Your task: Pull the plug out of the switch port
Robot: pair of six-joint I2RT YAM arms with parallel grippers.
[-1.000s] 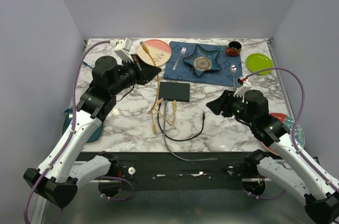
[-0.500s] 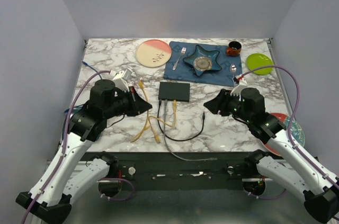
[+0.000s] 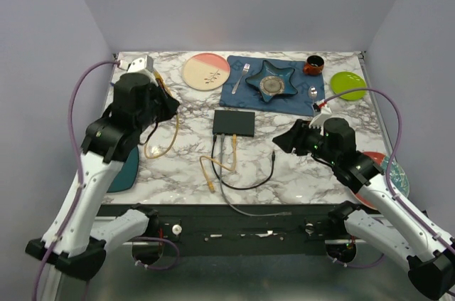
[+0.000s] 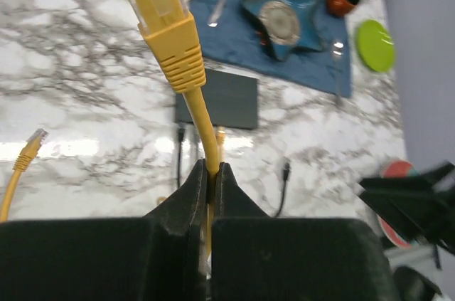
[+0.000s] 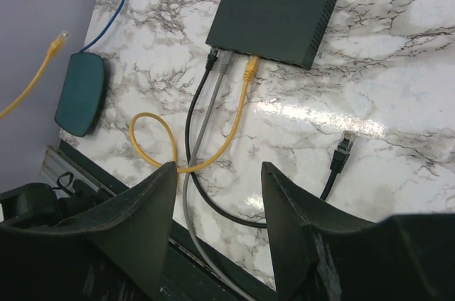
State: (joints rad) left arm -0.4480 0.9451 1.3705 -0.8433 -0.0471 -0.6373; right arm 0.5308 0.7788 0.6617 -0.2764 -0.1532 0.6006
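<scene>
Next, my left gripper moves down and outward toward the table's far corner by the pink plate and releases the yellow cable, its plug clear of the switch [image 3: 234, 123].
The switch [image 3: 234, 123] [image 5: 274, 13] lies flat mid-table, a thin black box. A black plug [image 5: 211, 55], a grey plug [image 5: 226, 66] and a yellow plug [image 5: 250, 66] sit in sockets along its near edge. My left gripper [image 3: 169, 105] [image 4: 211, 173] hangs raised over the table's left side, shut on a separate yellow cable. That cable's plug [image 4: 160, 2] stands free above the jaws, clear of the switch [image 4: 220, 98], and its slack dangles in a loop [image 3: 160, 141]. My right gripper [image 3: 279, 143] [image 5: 217, 169] hovers open to the right of the switch, holding nothing.
A loose black plug [image 5: 343, 146] lies right of the cables. A blue placemat [image 3: 284, 98] with a star dish, fork and spoon sits behind the switch. A pink plate [image 3: 206, 71], red cup [image 3: 313, 65] and green plate [image 3: 348, 85] line the back. A teal object [image 5: 82, 94] lies front left.
My left arm has swung up and back to the left, carrying the yellow cable away from the switch so that it now dangles. The right arm has barely moved.
</scene>
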